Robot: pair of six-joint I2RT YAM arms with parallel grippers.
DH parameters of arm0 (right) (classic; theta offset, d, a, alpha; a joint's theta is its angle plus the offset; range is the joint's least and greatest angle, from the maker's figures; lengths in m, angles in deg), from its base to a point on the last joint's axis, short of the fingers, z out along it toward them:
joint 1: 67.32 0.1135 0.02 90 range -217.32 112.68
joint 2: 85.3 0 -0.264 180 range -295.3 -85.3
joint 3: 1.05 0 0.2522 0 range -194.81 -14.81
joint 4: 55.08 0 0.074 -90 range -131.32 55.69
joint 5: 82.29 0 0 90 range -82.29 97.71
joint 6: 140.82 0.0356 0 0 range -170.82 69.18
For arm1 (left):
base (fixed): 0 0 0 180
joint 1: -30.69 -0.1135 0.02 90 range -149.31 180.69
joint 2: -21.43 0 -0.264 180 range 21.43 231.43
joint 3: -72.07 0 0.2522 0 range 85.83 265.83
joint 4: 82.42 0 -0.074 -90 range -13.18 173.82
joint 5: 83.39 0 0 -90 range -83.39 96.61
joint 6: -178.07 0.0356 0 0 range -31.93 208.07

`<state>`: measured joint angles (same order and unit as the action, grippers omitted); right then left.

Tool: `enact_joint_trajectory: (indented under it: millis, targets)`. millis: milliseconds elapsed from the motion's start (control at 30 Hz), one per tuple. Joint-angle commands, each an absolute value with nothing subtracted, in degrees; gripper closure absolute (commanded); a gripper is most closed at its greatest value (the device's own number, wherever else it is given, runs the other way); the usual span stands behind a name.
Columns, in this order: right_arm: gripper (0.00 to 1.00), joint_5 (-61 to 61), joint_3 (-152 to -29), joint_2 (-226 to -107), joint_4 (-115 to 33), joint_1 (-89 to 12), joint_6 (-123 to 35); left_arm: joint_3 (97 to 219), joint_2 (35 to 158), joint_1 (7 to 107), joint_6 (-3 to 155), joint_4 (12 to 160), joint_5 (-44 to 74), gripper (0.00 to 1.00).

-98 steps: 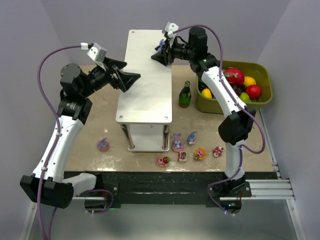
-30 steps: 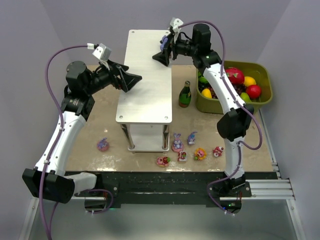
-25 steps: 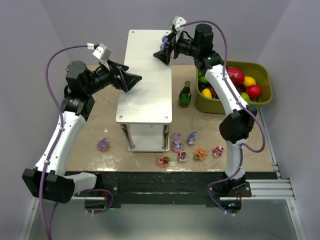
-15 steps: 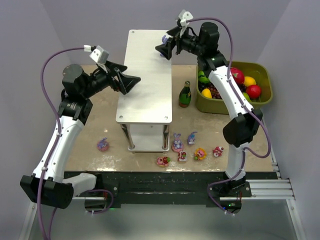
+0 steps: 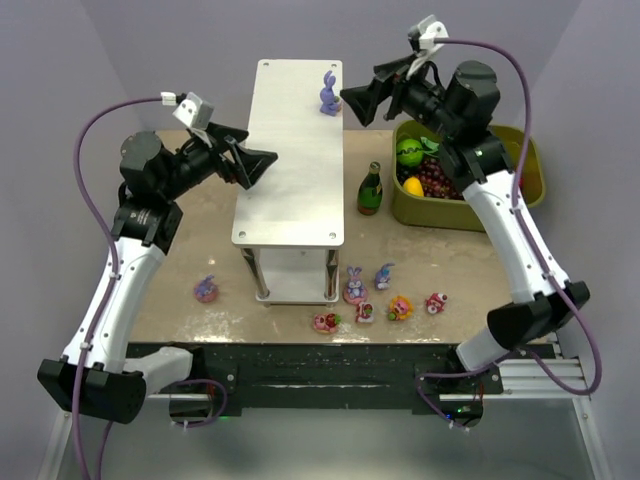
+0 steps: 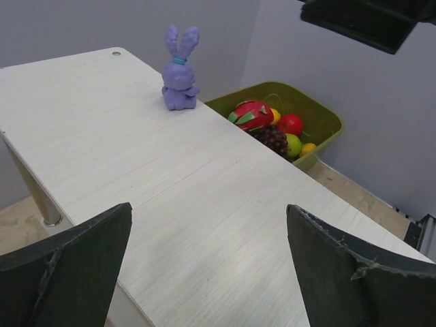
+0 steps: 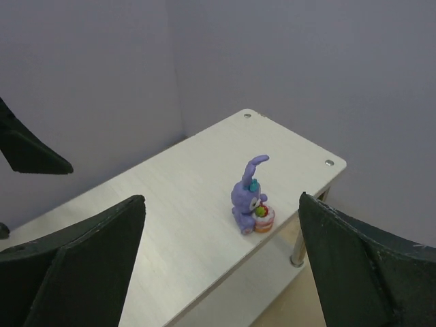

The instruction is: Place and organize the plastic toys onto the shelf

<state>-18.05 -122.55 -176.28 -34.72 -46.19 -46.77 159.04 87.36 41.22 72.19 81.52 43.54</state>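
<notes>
The right gripper moves back and down to the small bunny's ears on the tabletop next, since that toy is still off the shelf.
One purple bunny toy (image 5: 328,93) (image 6: 180,68) (image 7: 251,197) stands upright on the shelf's top board (image 5: 290,160) (image 6: 170,177) (image 7: 170,204), near its far right edge. My right gripper (image 5: 353,108) (image 7: 221,266) hangs open just right of the bunny, apart from it, with nothing between its fingers. My left gripper (image 5: 264,168) (image 6: 208,252) is open and empty over the board's left side. Several more plastic toys lie on the table in front of the shelf, among them a bunny (image 5: 354,285), a pink piece (image 5: 325,321) and one off to the left (image 5: 207,289).
A dark green bottle (image 5: 370,189) stands right of the shelf. Beside it is an olive-green bin (image 5: 470,212) (image 6: 310,116) with fruits in it. The shelf's lower white tier (image 5: 296,275) shows between thin metal legs. Purple-grey walls close in on three sides.
The right gripper has let go of the purple bunny on the shelf top and drawn back up and to the right. The left arm has hardly moved.
</notes>
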Motion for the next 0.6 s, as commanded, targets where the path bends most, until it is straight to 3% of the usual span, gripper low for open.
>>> enact_joint_trajectory:
  millis: [0, 167, 367, 567]
  targets:
    - [0.05, -5.5, -118.6, -169.3, -24.6, -46.0, -36.3, 159.4, 84.5, 40.9, 71.6, 81.4, 38.3, 0.00]
    - [0.10, 7.1, -111.3, -163.8, -5.9, -46.0, -34.1, 161.0, 85.2, 40.9, 69.1, 80.1, 36.2, 0.00]
    - [0.16, 3.2, -92.5, -153.3, 1.7, -46.0, -34.7, 164.4, 88.2, 40.9, 67.7, 78.5, 39.4, 0.00]
    - [0.19, 3.2, -79.1, -148.8, 3.1, -45.0, -24.6, 162.3, 87.9, 40.9, 66.7, 80.9, 39.9, 0.00]
